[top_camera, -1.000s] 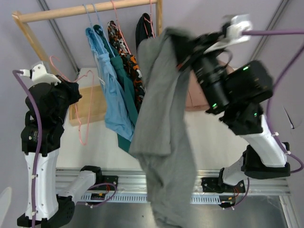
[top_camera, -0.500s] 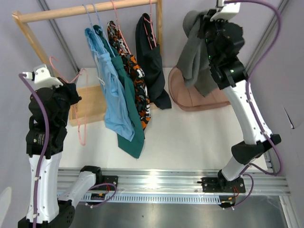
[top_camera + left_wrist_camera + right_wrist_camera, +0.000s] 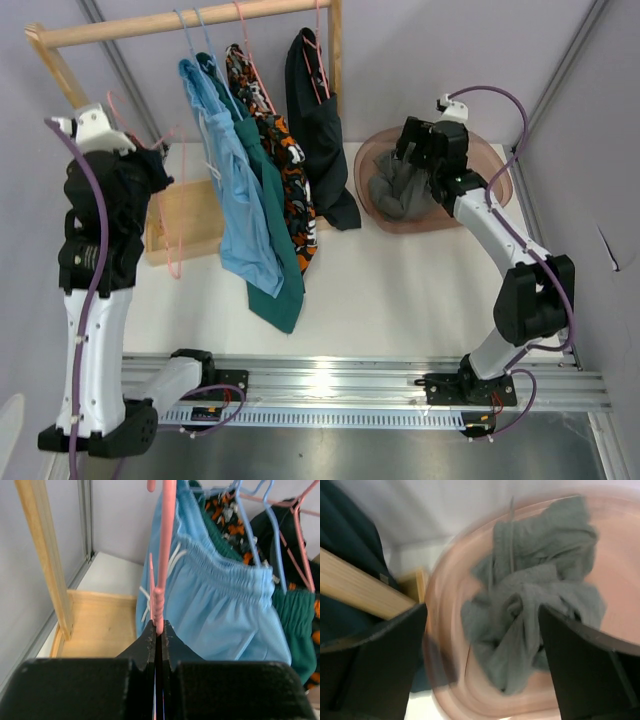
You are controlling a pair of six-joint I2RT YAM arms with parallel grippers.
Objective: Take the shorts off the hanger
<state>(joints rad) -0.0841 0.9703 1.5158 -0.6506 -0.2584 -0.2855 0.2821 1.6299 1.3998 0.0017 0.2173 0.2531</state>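
Observation:
The left gripper carries the bare pink hanger (image 3: 172, 235) outward next, hooks it over the bar's empty end part (image 3: 118, 28) and releases it, as that free wood lies outward.
My left gripper (image 3: 152, 172) is shut on a bare pink hanger (image 3: 172, 235) in front of the rack's left end; in the left wrist view the jaws (image 3: 159, 626) pinch its pink wire (image 3: 165, 540). The grey shorts (image 3: 394, 190) lie crumpled in the pink basin (image 3: 480, 160). My right gripper (image 3: 414, 150) hovers open just above them; between its wide fingers (image 3: 482, 610) the grey shorts (image 3: 535, 600) lie loose. On the rail hang the light blue shorts (image 3: 235, 190), dark teal shorts (image 3: 278, 275), patterned shorts (image 3: 285, 150) and black shorts (image 3: 315, 120).
The wooden rack's rail (image 3: 180, 22) crosses the back, with its base board (image 3: 200, 215) on the table below my left gripper. The rack's post (image 3: 360, 590) runs close to the basin's rim (image 3: 440, 645). Wall struts stand behind on both sides.
My right arm swung the grey shorts from near the camera out over the basin, lowered, opened and let them drop in. The left arm rose slightly with the hanger.

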